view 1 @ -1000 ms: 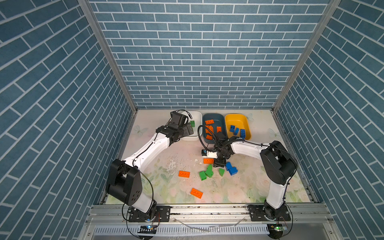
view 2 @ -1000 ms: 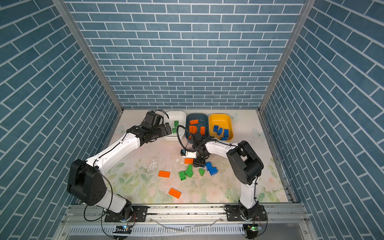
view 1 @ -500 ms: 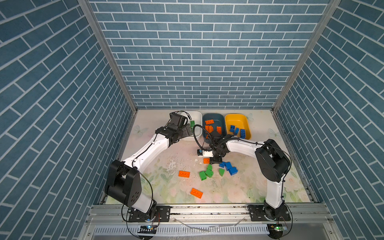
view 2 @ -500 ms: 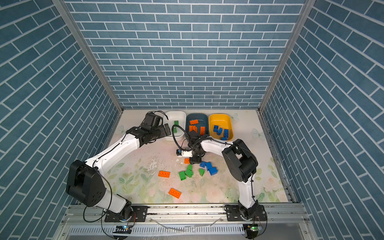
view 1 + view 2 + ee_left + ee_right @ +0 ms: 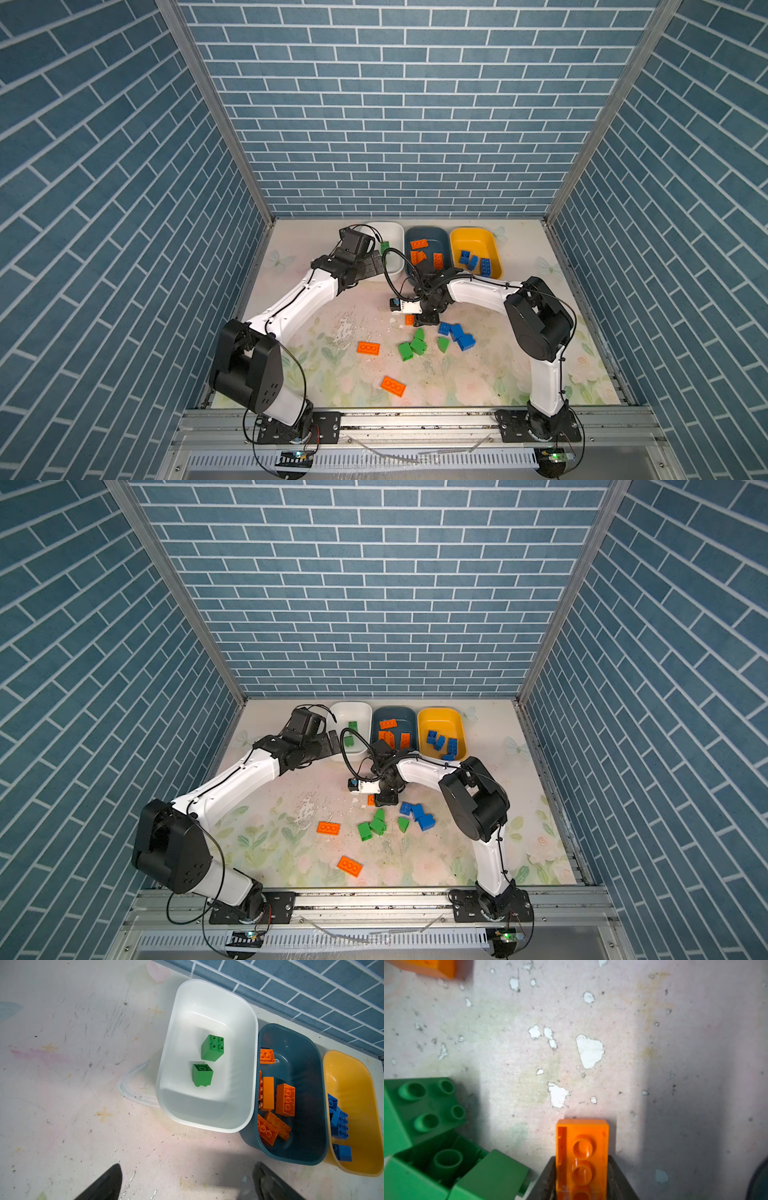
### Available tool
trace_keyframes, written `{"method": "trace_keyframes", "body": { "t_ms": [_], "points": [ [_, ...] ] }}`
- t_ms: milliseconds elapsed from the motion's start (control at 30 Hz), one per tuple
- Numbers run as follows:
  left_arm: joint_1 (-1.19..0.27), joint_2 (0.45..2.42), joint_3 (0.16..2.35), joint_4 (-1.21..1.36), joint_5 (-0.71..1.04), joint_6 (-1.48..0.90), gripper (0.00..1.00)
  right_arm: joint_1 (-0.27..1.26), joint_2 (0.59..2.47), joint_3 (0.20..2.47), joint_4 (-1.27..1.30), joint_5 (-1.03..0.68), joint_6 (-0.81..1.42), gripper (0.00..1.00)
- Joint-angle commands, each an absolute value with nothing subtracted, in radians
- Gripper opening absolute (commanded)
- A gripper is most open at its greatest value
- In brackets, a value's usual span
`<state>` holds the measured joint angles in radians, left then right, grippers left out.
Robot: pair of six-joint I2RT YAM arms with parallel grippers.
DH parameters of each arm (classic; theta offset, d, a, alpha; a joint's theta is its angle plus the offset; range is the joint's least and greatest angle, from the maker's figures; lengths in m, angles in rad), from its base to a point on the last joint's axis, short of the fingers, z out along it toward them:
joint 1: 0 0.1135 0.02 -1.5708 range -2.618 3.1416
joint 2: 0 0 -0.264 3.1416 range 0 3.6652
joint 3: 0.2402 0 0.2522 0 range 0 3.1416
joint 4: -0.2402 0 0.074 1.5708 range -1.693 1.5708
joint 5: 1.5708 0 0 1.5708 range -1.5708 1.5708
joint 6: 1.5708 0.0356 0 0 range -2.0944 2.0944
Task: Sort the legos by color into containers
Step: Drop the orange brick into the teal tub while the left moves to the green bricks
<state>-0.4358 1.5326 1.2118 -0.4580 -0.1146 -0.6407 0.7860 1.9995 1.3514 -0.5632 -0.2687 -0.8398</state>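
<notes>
I will lift my right gripper up and outward over the teal container (image 5: 430,249) next and release the orange lego, since this container of orange legos is outward of the gripper.
My right gripper (image 5: 581,1169) is shut on an orange lego (image 5: 582,1147), low over the table; in both top views it sits mid-table (image 5: 426,319) (image 5: 384,799). Green legos (image 5: 411,347) and blue ones (image 5: 457,334) lie just in front of it, with two orange plates (image 5: 368,348) (image 5: 392,386) nearer the front. My left gripper (image 5: 188,1180) hangs open and empty beside the white container (image 5: 207,1012), which holds two green legos (image 5: 213,1048). The teal container (image 5: 301,1059) holds orange legos (image 5: 285,1099). Blue legos (image 5: 338,1126) lie in the yellow container (image 5: 353,1076).
The three containers (image 5: 428,235) stand side by side against the back wall. Brick-patterned walls close in the left, right and back. The green legos (image 5: 421,1105) lie close beside the right gripper's fingers (image 5: 548,1180). A metal rail (image 5: 415,419) runs along the front.
The right gripper shifted a little to the left and closed on the orange lego. The left arm has barely moved and stays open.
</notes>
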Motion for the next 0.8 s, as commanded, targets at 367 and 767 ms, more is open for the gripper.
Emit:
{"method": "trace_keyframes", "body": {
  "t_ms": [367,767],
  "points": [
    [-0.431,1.549,1.195,-0.465,-0.116,-0.643,0.99,0.761,1.828,1.252,-0.363,-0.298,-0.784,0.25],
    [-0.427,1.545,1.169,-0.465,-0.118,-0.645,0.99,0.573,1.78,1.255,-0.045,-0.264,-0.193,0.23]
  ]
}}
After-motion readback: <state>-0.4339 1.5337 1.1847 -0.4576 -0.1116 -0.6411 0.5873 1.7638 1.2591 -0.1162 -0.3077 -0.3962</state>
